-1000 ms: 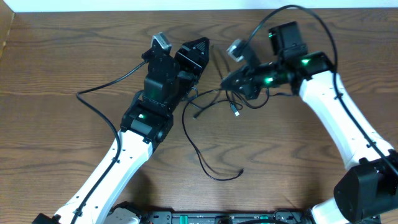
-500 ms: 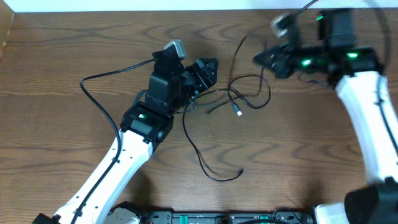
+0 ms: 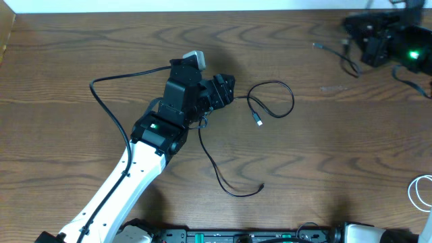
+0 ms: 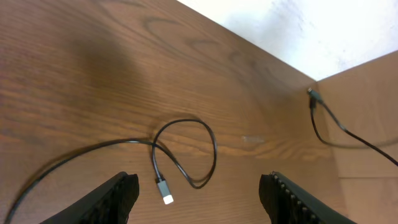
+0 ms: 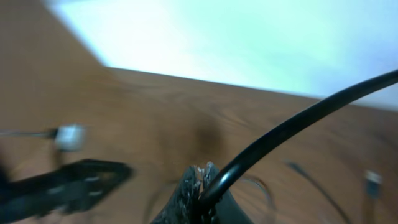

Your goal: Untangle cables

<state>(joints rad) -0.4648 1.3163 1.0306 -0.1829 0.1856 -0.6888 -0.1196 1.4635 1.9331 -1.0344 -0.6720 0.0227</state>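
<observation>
The black cable swings back with my right gripper toward the white cable point(image 3: 418, 192) side next for release there, since that side lies well away from the looped cable.
A black cable point(image 3: 273, 98) lies in a loop on the table in front of my left gripper point(image 3: 227, 88), its silver plug point(image 3: 258, 123) pointing toward me. The left wrist view shows that loop point(image 4: 208, 149) and plug point(image 4: 164, 195) on the wood between the left gripper's point(image 4: 199, 184) part-open, empty fingers. The looped cable's other end point(image 3: 217, 169) trails from under the left arm to a plug near the front. My right gripper point(image 3: 358, 32) at the far right corner is shut on another black cable point(image 3: 351, 62), which also shows in the right wrist view point(image 5: 292, 127) beside the right gripper point(image 5: 199, 177).
A white cable point(image 3: 420, 192) curls at the right edge. The left arm's own thick black wire point(image 3: 111, 115) arcs over the table on the left. A white wall borders the far table edge point(image 4: 267, 53).
My right gripper has swung up and right to the far corner, pulling one black cable out of the tangle. The looped cable stayed by the left gripper, which shifted slightly right.
</observation>
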